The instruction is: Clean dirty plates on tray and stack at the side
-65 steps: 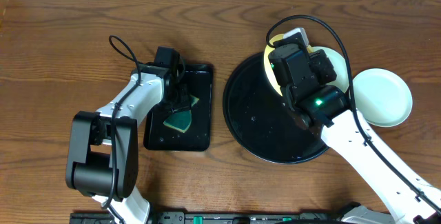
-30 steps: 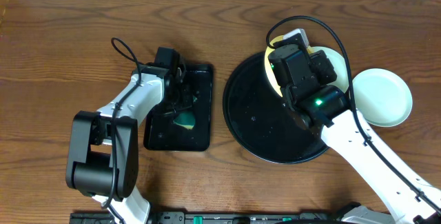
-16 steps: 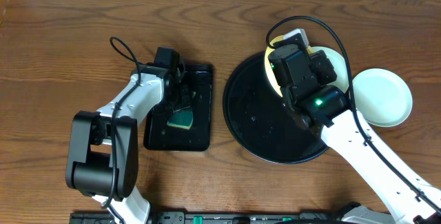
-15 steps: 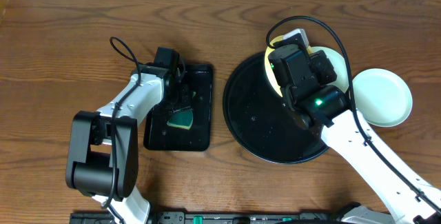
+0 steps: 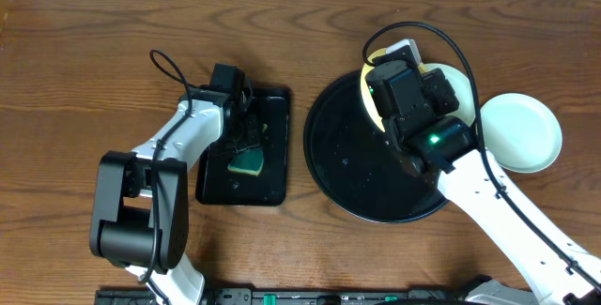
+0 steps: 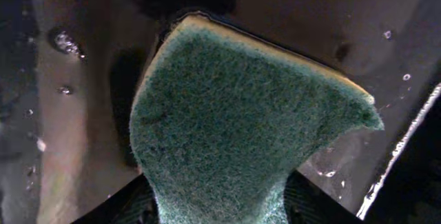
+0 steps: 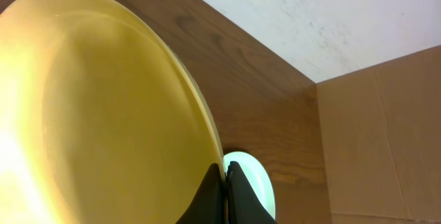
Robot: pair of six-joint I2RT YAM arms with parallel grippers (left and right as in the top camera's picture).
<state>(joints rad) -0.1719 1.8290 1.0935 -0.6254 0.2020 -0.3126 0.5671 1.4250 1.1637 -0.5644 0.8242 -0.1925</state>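
Note:
The pale plate on the wood lies aside for stacking, so I need to move my right gripper to the right in the overhead view next, then down over that plate.
My right gripper (image 7: 225, 182) is shut on the rim of the pale yellow plate (image 7: 103, 114) and holds it tilted on edge over the far part of the round black tray (image 5: 347, 164). In the overhead view only the plate's yellow rim (image 5: 367, 87) shows past the wrist. A pale blue-white plate (image 5: 458, 82) lies behind that wrist at the tray's far right edge. Another pale plate (image 5: 521, 131) rests on the wood to the right. My left gripper (image 5: 242, 144) is low in the rectangular tray, its jaws pinching a green sponge (image 6: 241, 127) at its near end.
The small rectangular black tray (image 5: 268, 188) is wet, with droplets around the sponge (image 5: 248, 162). A cardboard wall (image 7: 386, 148) stands beyond the table's right end. Bare wood tabletop (image 5: 84, 70) stretches to the left and along the back.
One second ago the sponge was squeezed small between the left jaws. They have since widened and the sponge has spread out again. The right arm and yellow plate have not moved.

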